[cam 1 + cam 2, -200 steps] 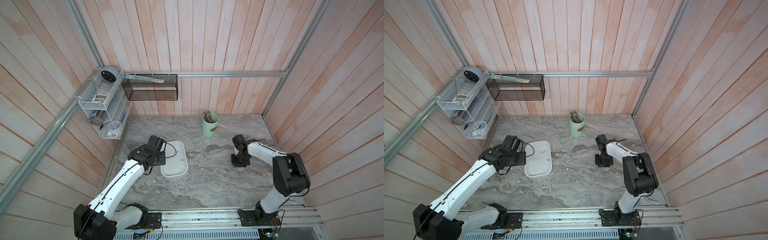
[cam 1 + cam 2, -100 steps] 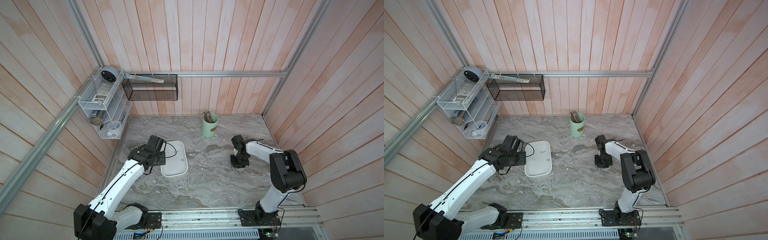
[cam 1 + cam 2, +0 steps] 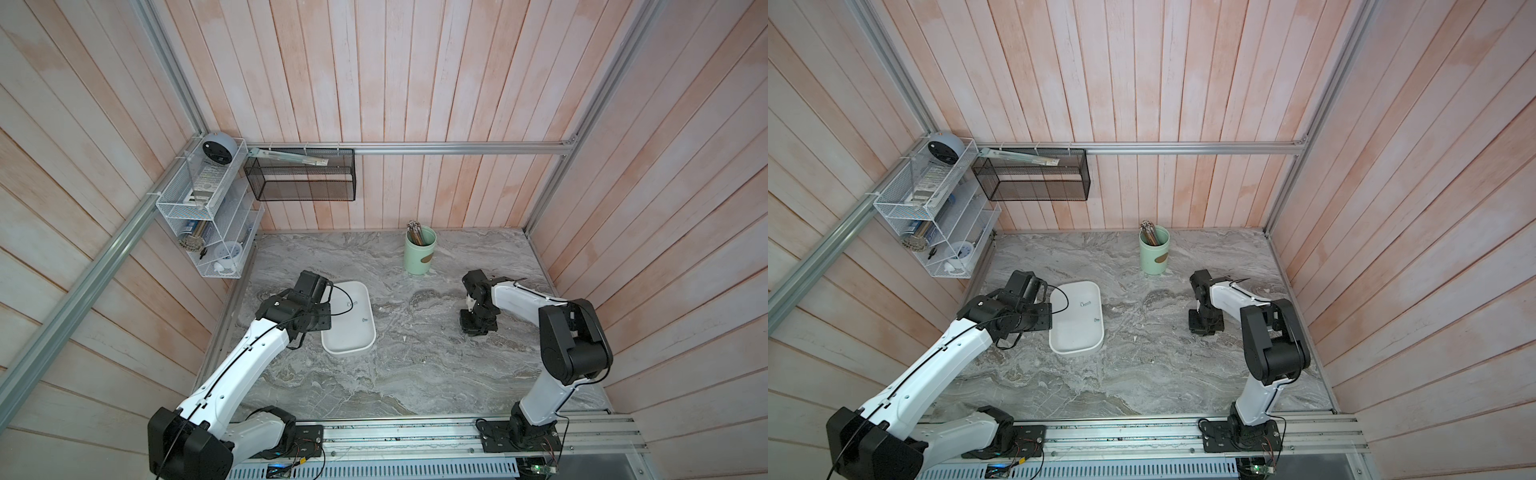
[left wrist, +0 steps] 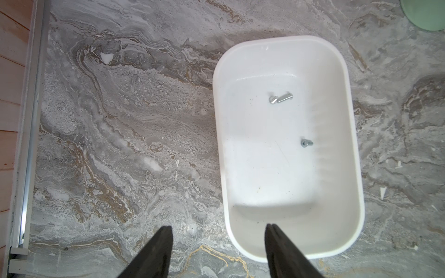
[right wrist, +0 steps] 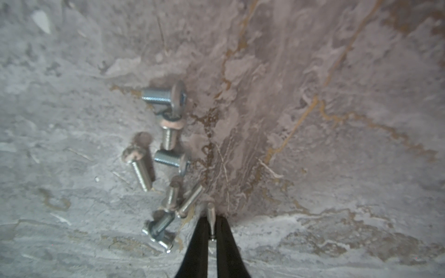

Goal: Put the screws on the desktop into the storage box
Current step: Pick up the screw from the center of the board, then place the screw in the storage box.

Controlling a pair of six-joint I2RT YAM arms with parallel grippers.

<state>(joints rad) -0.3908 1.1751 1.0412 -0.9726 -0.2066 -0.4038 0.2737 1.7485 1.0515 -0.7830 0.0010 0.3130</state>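
I will next lift the pinched screw with my right gripper, carry it over the bottom of the open storage box and let it go. The white storage box (image 3: pixel 348 351) lies across the desktop from my right gripper.
The white storage box (image 3: pixel 348 351) (image 4: pixel 356 168) lies on the marble desktop (image 3: pixel 415 374) at centre-left. Three screws (image 4: pixel 280 98) rest inside it, two touching and one apart (image 4: pixel 306 143). My left gripper (image 4: pixel 218 231) hangs open over the box's corner, one finger above the box and the other above the desktop. At the right, my right gripper (image 5: pixel 211 220) is down at the desktop and shut on one screw (image 5: pixel 211 211), whose threaded shaft sticks out past the fingertips. Several loose screws (image 5: pixel 166 154) lie clustered beside it. In both top views the right wrist (image 3: pixel 478 324) hides this cluster.
A pale green cup (image 3: pixel 419 251) holding brown sticks stands at the back of the desktop. A black mesh basket (image 3: pixel 301 178) and a white wire shelf (image 3: pixel 203 216) hang on the walls at the back left. Wooden walls close in three sides.
The right gripper's jaws have closed onto a screw, and its elbow has shifted slightly. The left arm has not moved.
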